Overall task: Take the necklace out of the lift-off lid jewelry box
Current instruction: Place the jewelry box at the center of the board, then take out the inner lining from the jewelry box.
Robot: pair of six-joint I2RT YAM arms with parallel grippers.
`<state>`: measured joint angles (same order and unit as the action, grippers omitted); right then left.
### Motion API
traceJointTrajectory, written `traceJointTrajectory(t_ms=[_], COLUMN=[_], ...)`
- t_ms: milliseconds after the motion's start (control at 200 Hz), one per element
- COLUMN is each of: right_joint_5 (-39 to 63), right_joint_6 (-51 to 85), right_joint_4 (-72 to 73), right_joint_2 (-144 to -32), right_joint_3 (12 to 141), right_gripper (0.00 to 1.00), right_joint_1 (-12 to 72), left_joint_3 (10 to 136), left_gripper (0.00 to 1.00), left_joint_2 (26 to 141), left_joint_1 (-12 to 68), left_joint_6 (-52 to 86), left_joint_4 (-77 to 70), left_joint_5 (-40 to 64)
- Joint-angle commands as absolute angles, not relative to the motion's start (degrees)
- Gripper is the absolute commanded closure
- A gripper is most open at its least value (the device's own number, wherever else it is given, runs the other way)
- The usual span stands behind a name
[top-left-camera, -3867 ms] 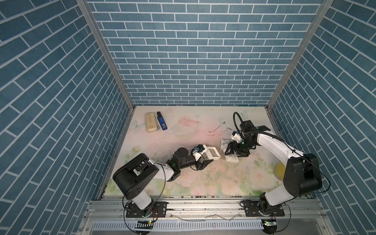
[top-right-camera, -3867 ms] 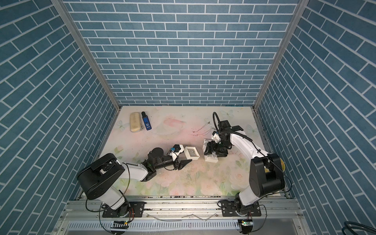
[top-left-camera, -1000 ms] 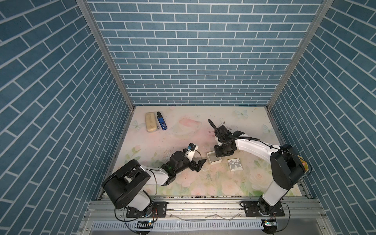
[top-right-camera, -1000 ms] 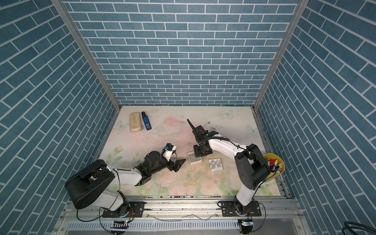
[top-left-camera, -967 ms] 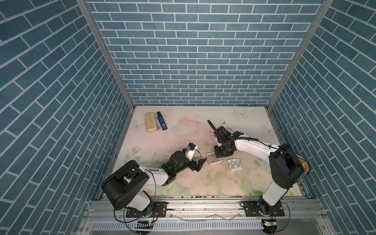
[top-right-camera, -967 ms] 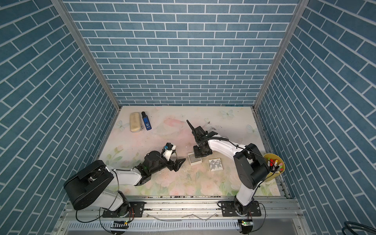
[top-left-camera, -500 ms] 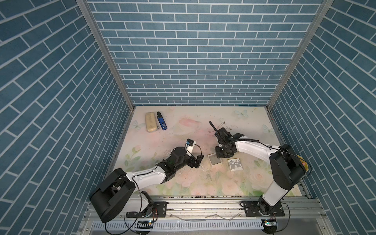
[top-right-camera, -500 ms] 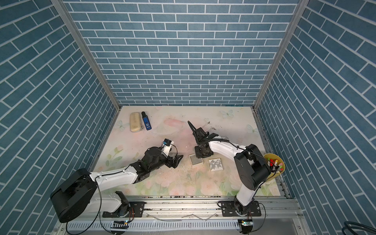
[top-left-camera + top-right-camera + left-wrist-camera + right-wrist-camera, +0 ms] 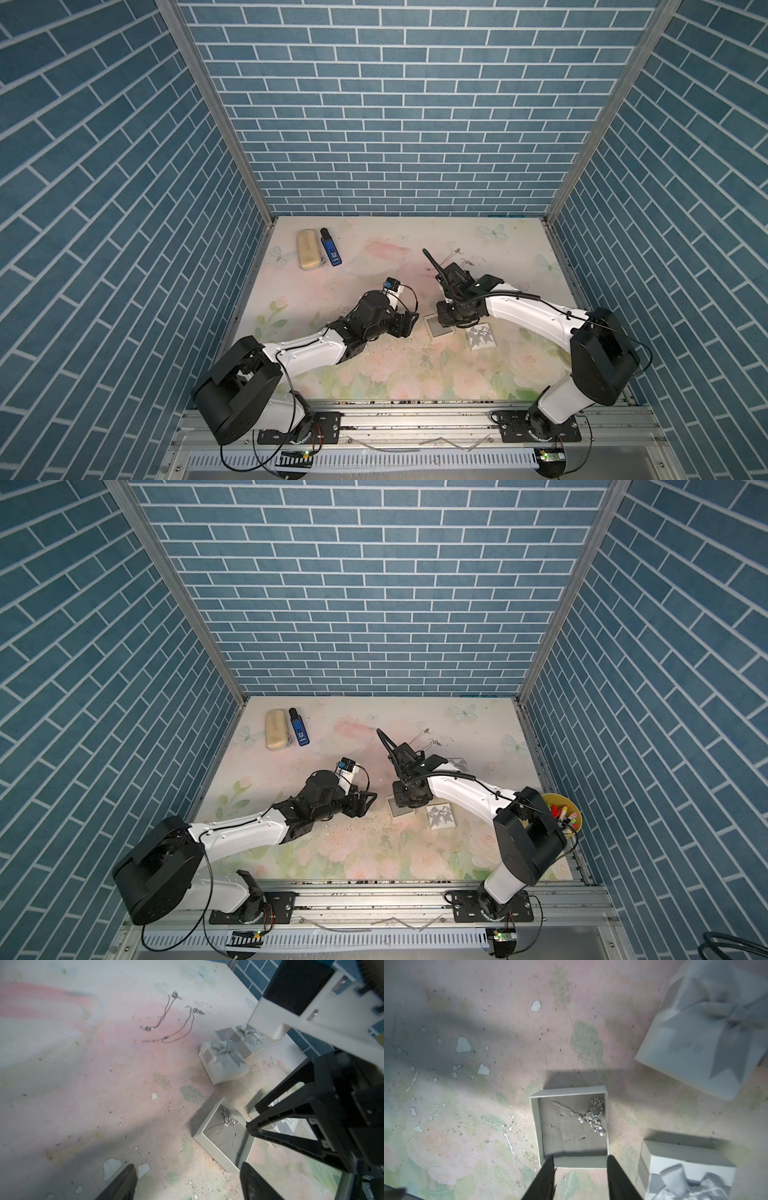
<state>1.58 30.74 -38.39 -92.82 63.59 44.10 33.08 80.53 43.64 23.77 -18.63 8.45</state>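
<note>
The necklace lies below the robot's right gripper in the lidless box, so next the right gripper should lower its open fingers between the box's sides onto the necklace's beaded cluster (image 9: 594, 1116) and close.
The jewelry box (image 9: 548, 1126) stands open on the flowered table, a small grey-white tray with a grey pad; it shows in both top views (image 9: 437, 327) (image 9: 400, 807). The silver necklace (image 9: 592, 1118) lies inside it, against one wall (image 9: 227, 1121). The box's lid (image 9: 481, 338) (image 9: 683, 1169), bow up, rests on the table beside it. My right gripper (image 9: 580, 1164) hangs open just over the box's near wall, holding nothing. My left gripper (image 9: 187, 1181) is open and empty, a short way from the box on its other side (image 9: 409, 322).
Two closed bow boxes (image 9: 224, 1064) (image 9: 246, 1038) stand behind the open one. Two loose chains (image 9: 162, 1016) (image 9: 178, 1031) lie further back. A beige case (image 9: 308, 250) and blue device (image 9: 331, 252) sit far left. A yellow cup of markers (image 9: 563, 810) is at the right edge.
My right gripper has closed partway above the box. My left arm has stretched out and come down, and its jaws have widened a little. The box has shifted a little; the lid has stayed put.
</note>
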Motion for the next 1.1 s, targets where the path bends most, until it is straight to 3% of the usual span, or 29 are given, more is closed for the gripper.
traceJointTrajectory(t_ms=[0, 615, 955, 1095], right_joint_5=[3.3, 0.3, 6.7, 7.1], right_joint_6=[33.0, 30.0, 29.2, 29.4], right_joint_4=[-39.1, -36.3, -33.2, -32.2], right_joint_2=[-95.4, -106.0, -106.4, -105.8], right_joint_3=[65.3, 65.9, 64.0, 63.0], right_gripper=[0.58, 0.55, 0.82, 0.88], right_joint_1=[44.6, 45.1, 45.4, 45.4], left_joint_3=[33.6, 34.5, 35.4, 35.7], left_gripper=[0.26, 0.35, 0.39, 0.41], left_joint_2=[82.7, 89.4, 92.4, 93.9], left_joint_1=[43.6, 44.6, 44.6, 44.6], left_joint_6=[27.2, 30.1, 31.7, 32.5], left_joint_4=[-19.6, -23.3, -25.4, -26.7], left_joint_5=[10.9, 13.9, 15.8, 16.4])
